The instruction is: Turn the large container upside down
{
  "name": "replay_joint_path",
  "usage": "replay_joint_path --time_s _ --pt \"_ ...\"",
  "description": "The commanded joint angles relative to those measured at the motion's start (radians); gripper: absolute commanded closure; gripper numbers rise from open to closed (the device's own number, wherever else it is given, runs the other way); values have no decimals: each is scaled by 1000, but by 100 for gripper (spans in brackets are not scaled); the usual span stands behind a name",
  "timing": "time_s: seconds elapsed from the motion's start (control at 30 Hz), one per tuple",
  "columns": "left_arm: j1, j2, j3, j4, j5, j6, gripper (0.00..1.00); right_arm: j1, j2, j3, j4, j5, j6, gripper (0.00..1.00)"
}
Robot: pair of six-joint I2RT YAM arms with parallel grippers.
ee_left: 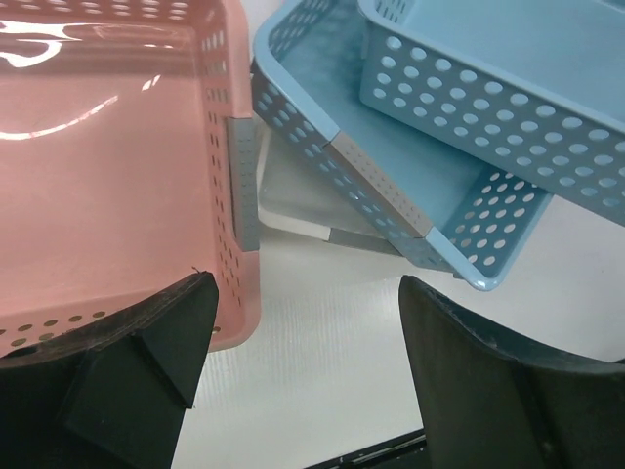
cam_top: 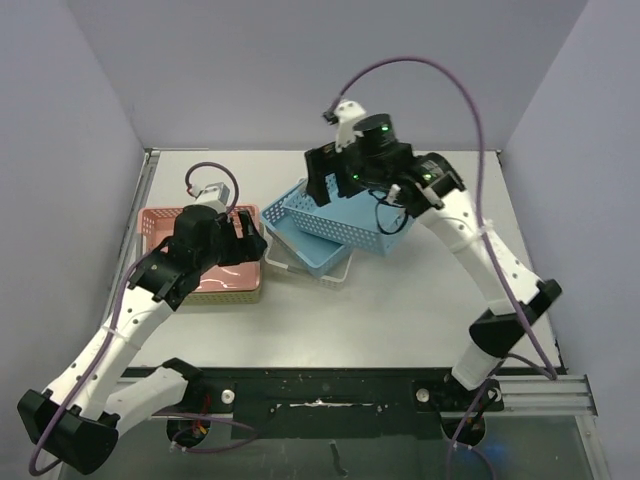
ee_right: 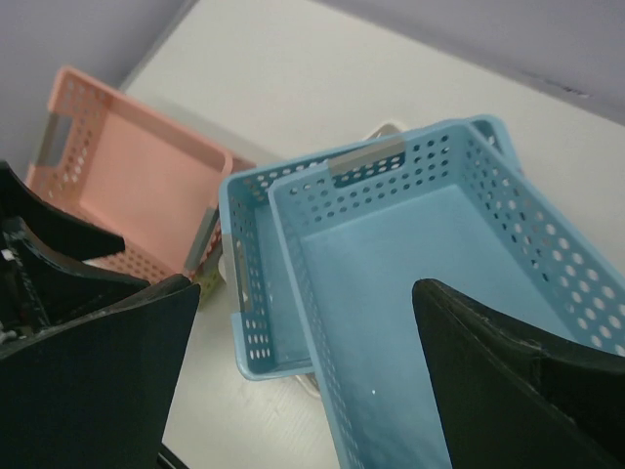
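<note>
The robot's right hand will next go back and down onto the near long rim (cam_top: pixel 346 225) (ee_right: pixel 337 422) of the upper blue basket, since that thin edge is clear above the lower one.
Two blue perforated baskets sit mid-table. The upper one (cam_top: pixel 345 215) (ee_left: pixel 508 59) (ee_right: pixel 410 274) lies askew and tilted in the lower one (cam_top: pixel 305 250) (ee_left: pixel 391 166) (ee_right: pixel 249 264). A large pink basket (cam_top: pixel 225 275) (ee_left: pixel 98 176) (ee_right: pixel 137 186) stands upright at the left. My right gripper (cam_top: pixel 335 185) (ee_right: pixel 303 362) is open and empty, hovering over the upper blue basket's far end. My left gripper (cam_top: pixel 250 235) (ee_left: pixel 308 362) is open and empty, above bare table between the pink basket's corner and the blue baskets.
A white basket (cam_top: pixel 340 277) (ee_left: pixel 293 191) lies under the blue ones. An olive basket (cam_top: pixel 230 296) (ee_right: pixel 210 283) sits under the pink one. Walls close in the table at the left, back and right. A black rail runs along the near edge (cam_top: pixel 320 385).
</note>
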Motion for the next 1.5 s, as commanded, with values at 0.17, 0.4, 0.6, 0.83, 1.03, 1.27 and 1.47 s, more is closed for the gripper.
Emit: replay_joint_path --time_s 0.17,0.4,0.6,0.83,1.03,1.27,1.47 --pt "-1 -74 -4 2 -184 -26 25 91 144 76 -242 122 -130 2" --pt "-1 -87 -38 -4 -178 -60 26 89 138 -42 -325 120 -155 36" --pt "-1 -92 -48 24 -161 -66 26 92 144 -55 -355 117 -144 72" --pt "-1 -70 -49 30 -127 -61 26 90 48 68 -335 193 -75 100" --pt "-1 -16 -11 45 -68 -18 26 -54 -209 -107 -126 227 49 100" --pt "-15 94 82 71 80 7 26 -410 -478 -381 -58 294 254 100" --pt "-45 135 135 132 170 2 26 -830 -584 -629 36 -207 298 100"
